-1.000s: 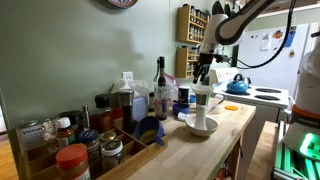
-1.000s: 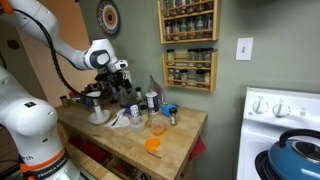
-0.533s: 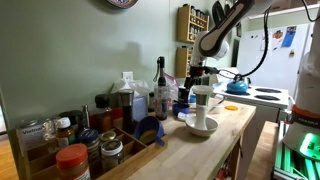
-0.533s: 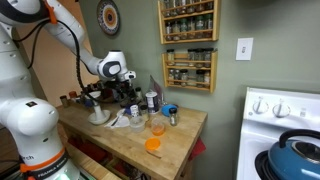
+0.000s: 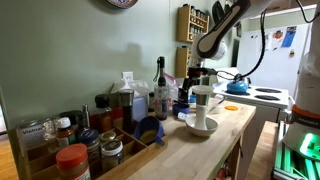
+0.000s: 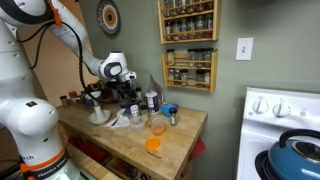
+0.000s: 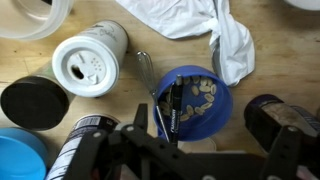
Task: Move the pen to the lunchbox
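The black pen lies uncovered below my wide-open fingers, so my gripper will next move down toward the blue bowl (image 7: 200, 105) with them astride the pen's body (image 7: 175, 112) and close.
In the wrist view a round blue bowl (image 7: 200, 105) holding several pale nuts sits on the wooden counter. A black pen (image 7: 174, 108) lies across its left part, one end over the rim toward me. My gripper (image 7: 205, 140) hangs just above the blue bowl with its fingers wide apart, open and not touching the pen. A thin metal handle (image 7: 146, 73) lies next to the blue bowl's left rim. In both exterior views the gripper (image 5: 197, 76) (image 6: 125, 90) is low over the cluttered counter.
A white shaker jar (image 7: 88, 62), a black lid (image 7: 33, 101), a white cloth (image 7: 205, 22) and a dark jar (image 7: 275, 118) surround the blue bowl. Bottles, spice jars and a white cup stack (image 5: 203, 108) crowd the counter. A stove with a blue kettle (image 6: 296, 150) stands beyond it.
The arm came down toward the counter between one second ago and half a second ago. Since then it has barely moved.
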Tool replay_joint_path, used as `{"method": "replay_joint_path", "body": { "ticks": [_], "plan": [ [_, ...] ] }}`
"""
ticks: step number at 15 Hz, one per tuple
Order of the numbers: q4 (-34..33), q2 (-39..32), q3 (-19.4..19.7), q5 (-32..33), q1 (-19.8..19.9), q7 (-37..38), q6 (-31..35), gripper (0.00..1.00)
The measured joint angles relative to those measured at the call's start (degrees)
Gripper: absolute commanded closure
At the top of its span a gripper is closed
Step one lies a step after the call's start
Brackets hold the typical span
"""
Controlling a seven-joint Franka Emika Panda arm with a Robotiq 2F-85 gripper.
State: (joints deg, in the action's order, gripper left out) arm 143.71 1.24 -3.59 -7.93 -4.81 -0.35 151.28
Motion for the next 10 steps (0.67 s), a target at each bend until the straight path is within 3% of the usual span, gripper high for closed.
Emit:
{"method": "replay_joint_path", "body": {
  "ticks": [1, 2, 3, 4, 8, 10],
  "plan": [
    [-0.1, -0.7, -0.3, 0.2, 0.0, 0.2, 0.6, 0.21],
    [-0.4, -1.7, -0.5, 0.7, 0.0, 0.5, 1.4, 0.23],
    [-0.7, -2.7, -0.7, 0.9, 0.0, 0.9, 2.1, 0.37],
    [-1.1, -3.9, -0.8, 1.4, 0.0, 1.3, 2.8, 0.45],
    [-3.1, -8.4, -0.5, 3.9, 0.0, 3.7, 4.7, 0.63],
    [-4.3, -10.3, -0.2, 4.6, 0.0, 4.5, 5.0, 0.57]
  ]
}}
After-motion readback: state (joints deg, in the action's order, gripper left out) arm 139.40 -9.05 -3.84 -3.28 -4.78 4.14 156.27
